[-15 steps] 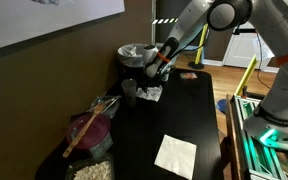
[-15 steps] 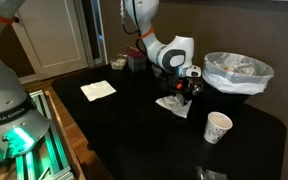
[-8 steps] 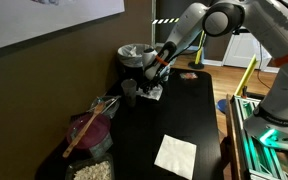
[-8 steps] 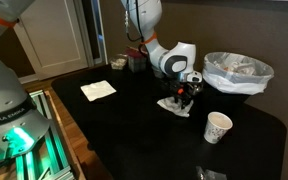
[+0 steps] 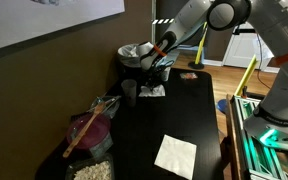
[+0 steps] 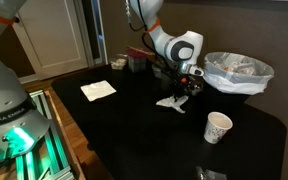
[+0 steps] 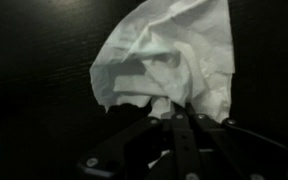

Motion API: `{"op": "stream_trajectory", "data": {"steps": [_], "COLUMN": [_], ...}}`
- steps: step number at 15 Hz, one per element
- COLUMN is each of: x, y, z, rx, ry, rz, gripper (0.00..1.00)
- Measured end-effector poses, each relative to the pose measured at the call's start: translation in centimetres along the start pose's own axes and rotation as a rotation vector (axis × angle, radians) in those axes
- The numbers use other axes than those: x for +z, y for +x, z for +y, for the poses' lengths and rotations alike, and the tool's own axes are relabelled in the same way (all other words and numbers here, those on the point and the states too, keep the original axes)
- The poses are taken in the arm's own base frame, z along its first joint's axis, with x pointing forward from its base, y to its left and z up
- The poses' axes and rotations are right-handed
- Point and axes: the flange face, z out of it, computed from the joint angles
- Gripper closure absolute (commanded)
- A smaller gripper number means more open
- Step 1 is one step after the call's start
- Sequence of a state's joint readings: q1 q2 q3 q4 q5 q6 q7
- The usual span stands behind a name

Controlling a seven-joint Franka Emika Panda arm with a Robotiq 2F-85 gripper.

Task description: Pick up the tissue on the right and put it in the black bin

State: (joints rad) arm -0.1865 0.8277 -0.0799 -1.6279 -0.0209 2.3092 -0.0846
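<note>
The black bin's lined rim is higher than the tabletop, so my gripper needs to go up with the tissue (image 6: pixel 174 100), move outward over the black bin's open top (image 6: pixel 239 66) and go down there to let go of it.
The tissue (image 7: pixel 169 50) is a crumpled white wad on the black table, and my gripper (image 7: pixel 181 108) is shut on its near edge. In both exterior views the gripper (image 5: pixel 156 72) (image 6: pixel 185 84) hangs just above the table. The tissue (image 5: pixel 153 91) (image 6: pixel 174 100) trails from its fingertips down to the tabletop. The black bin (image 6: pixel 213 81), with a whitish liner over its rim, stands close beside the gripper. It also shows at the table's far end (image 5: pixel 127 53).
A flat square napkin (image 5: pixel 174 155) (image 6: pixel 97 89) lies on the table away from the gripper. A paper cup (image 6: pixel 217 127) stands near the bin, and a small grey cup (image 5: pixel 130 90) stands beside the tissue. A container with a dark red lid and a wooden spoon on top (image 5: pixel 92 132) sits at the table's side.
The jaws have gone from open to shut, pinching the tissue. The gripper has moved slightly across the table without rising.
</note>
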Motion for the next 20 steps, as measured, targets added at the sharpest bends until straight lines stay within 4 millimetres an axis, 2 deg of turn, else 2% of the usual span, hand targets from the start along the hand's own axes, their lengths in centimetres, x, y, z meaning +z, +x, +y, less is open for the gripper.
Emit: {"op": "stream_trajectory", "data": {"steps": [2,4,9,13,15,16,18,20], "x": [-3.6,-8.2,-21.5,-32.6,-36.9,-38.3,-39.9,-39.7], "y": [-0.7,-1.9,-5.6,-9.0,-9.9,-9.9,-9.2,-7.5], "z": [1.1,2.1,3.0,4.3,5.8,6.7,8.0,8.6], "rx": [0.016,0.029,0.026,0.046,0.086,0.111,0.152,0.191], "ry": [0.002,0.016,0.187,0.311,0.332,0.321,0.281,0.226], "rz": [-0.022,-0.028,0.058,0.227,0.336,0.394,0.506,0.605], "gripper": [1.0,1.0,1.0,1.0,1.0,1.0,1.0,1.0]}}
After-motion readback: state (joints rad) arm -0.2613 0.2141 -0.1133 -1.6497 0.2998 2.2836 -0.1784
